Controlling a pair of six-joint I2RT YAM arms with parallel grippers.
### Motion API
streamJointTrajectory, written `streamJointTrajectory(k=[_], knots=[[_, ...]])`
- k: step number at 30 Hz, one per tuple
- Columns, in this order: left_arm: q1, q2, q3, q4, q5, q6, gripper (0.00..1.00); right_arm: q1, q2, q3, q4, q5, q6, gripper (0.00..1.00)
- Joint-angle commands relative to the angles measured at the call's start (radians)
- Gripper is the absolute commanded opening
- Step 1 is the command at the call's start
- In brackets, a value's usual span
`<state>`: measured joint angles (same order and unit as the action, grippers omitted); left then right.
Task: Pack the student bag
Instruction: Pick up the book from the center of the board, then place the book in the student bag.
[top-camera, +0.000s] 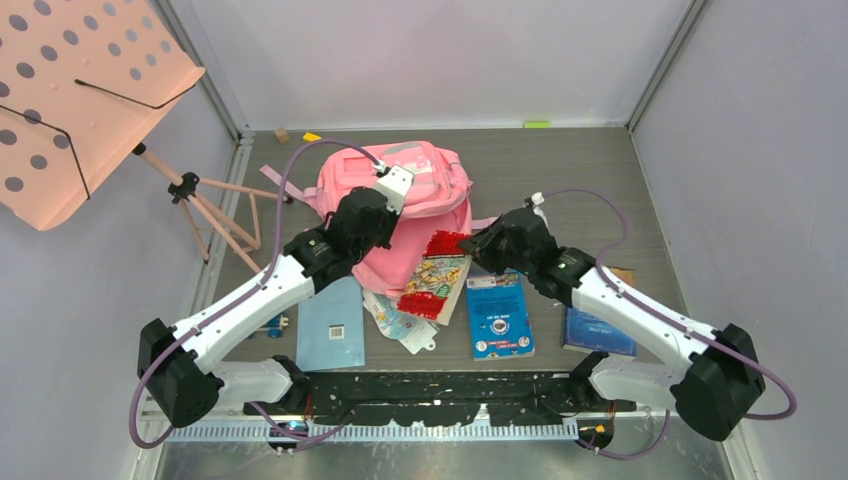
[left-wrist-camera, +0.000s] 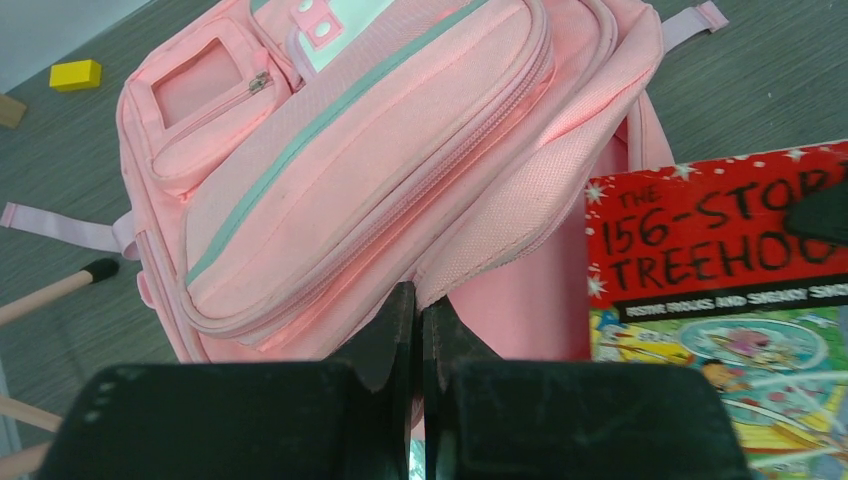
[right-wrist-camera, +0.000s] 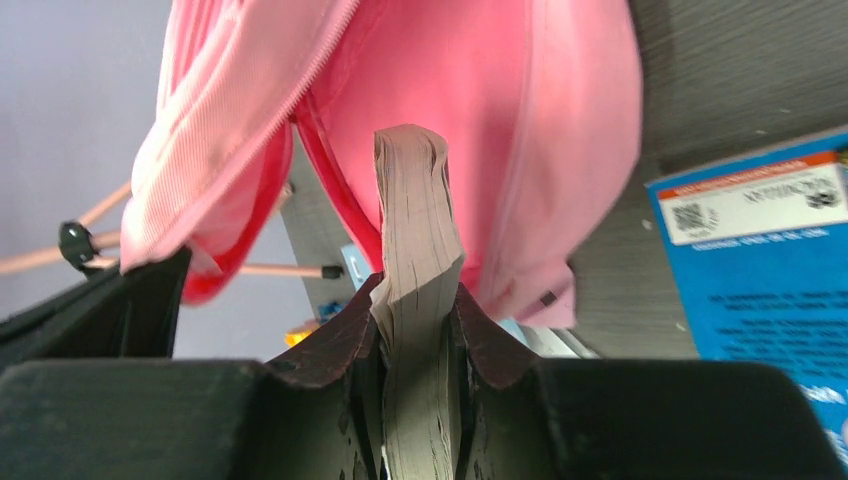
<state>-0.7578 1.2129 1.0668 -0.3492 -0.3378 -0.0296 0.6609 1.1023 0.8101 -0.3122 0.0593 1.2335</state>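
My right gripper is to push outward into the bag's opening (top-camera: 432, 223) (right-wrist-camera: 440, 60) next and let go of the book there, since the bag's flap is held up.
The pink student bag (top-camera: 425, 185) lies at the middle back of the table. My left gripper (top-camera: 390, 222) is shut on the fabric edge of its opening flap and holds it lifted; in the left wrist view (left-wrist-camera: 418, 305) the jaws pinch that edge of the bag (left-wrist-camera: 400, 130). My right gripper (top-camera: 470, 243) is shut on a red and yellow Treehouse book (top-camera: 437, 272). In the right wrist view (right-wrist-camera: 416, 295) the book (right-wrist-camera: 412, 190) shows edge-on, its far end at the bag's open mouth (right-wrist-camera: 470, 110). The book's cover also shows in the left wrist view (left-wrist-camera: 720, 290).
A blue book (top-camera: 498, 315) and a second blue book (top-camera: 598, 330) lie front right. A light blue booklet (top-camera: 332, 325) and loose cards (top-camera: 405, 325) lie front left. The salmon music stand (top-camera: 80, 100) stands at far left. A yellow block (top-camera: 312, 136) lies at the back.
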Motion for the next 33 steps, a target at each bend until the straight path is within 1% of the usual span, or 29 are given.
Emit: streamJointTrajectory(k=[1,4,6,10,12,14,19,25,30,33], knots=[[0.002,-0.046,0.012,0.078,0.019,-0.033,0.0,0.057,0.075,0.017,0.345,0.153,0.194,0.01],[0.002,-0.045,0.012,0.078,0.022,-0.035,0.0,0.099,0.144,0.021,0.439,0.231,0.23,0.01],[0.002,-0.048,0.012,0.078,0.022,-0.035,0.0,0.11,0.176,0.018,0.472,0.302,0.259,0.0],[0.002,-0.055,0.008,0.084,0.027,-0.041,0.0,0.116,0.256,0.0,0.582,0.437,0.28,0.01],[0.002,-0.054,0.01,0.082,0.039,-0.048,0.0,0.116,0.301,0.0,0.651,0.475,0.278,0.01],[0.002,-0.056,0.01,0.081,0.046,-0.052,0.0,0.116,0.346,0.001,0.737,0.501,0.267,0.01],[0.002,-0.06,0.011,0.081,0.045,-0.055,0.0,0.116,0.439,0.03,0.848,0.559,0.246,0.01],[0.002,-0.067,0.012,0.081,0.05,-0.062,0.0,0.115,0.577,0.05,1.044,0.622,0.249,0.01],[0.002,-0.065,0.013,0.079,0.052,-0.065,0.0,0.114,0.651,0.082,1.143,0.675,0.217,0.01],[0.002,-0.065,0.013,0.079,0.053,-0.067,0.0,0.106,0.704,0.089,1.218,0.697,0.236,0.01]])
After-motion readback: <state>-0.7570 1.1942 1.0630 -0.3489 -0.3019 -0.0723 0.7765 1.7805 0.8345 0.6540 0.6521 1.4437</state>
